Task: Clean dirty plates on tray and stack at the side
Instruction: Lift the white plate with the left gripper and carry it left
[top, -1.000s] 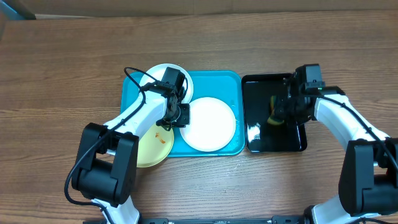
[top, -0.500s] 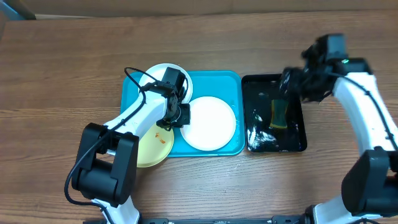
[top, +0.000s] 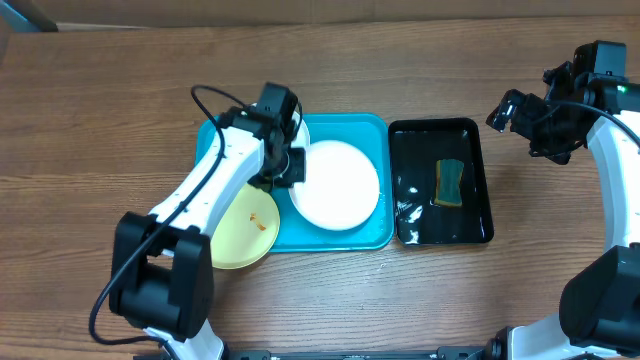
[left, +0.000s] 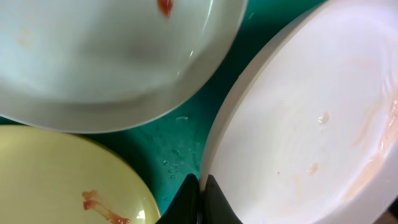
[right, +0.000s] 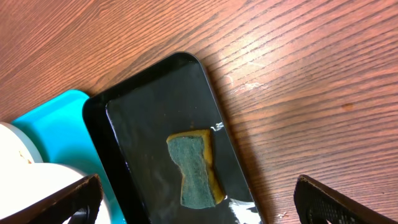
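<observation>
Bare wood lies left of my left gripper in the overhead view: next I lift the smeared plate toward the sponge, then lower and release it on that wood.
My left gripper (left: 200, 186) is shut on the near rim of a white plate (left: 298, 124), which shows faint orange smears. From overhead that plate (top: 338, 188) is held up above the turquoise tray (top: 350, 128), with the left gripper (top: 286, 166) at its left edge. A second white plate (left: 112, 50) with a red spot lies behind, mostly under my left arm in the overhead view. The pale yellow-green plate (top: 243, 235) with an orange smear overhangs the tray's front left corner. My right gripper (top: 522, 125) stands open and holds nothing, over the table to the right.
A glossy black tray (top: 415, 190), wet inside, stands right of the turquoise one. A green-and-yellow sponge (top: 450, 182) lies in it, which the right wrist view shows as the sponge (right: 196, 168) below the wide-open fingers. Bare wood surrounds both trays.
The right gripper opened, left the sponge in the black tray and swung up and to the right. The left gripper closed on the white plate's rim, and the plate shifted slightly back.
</observation>
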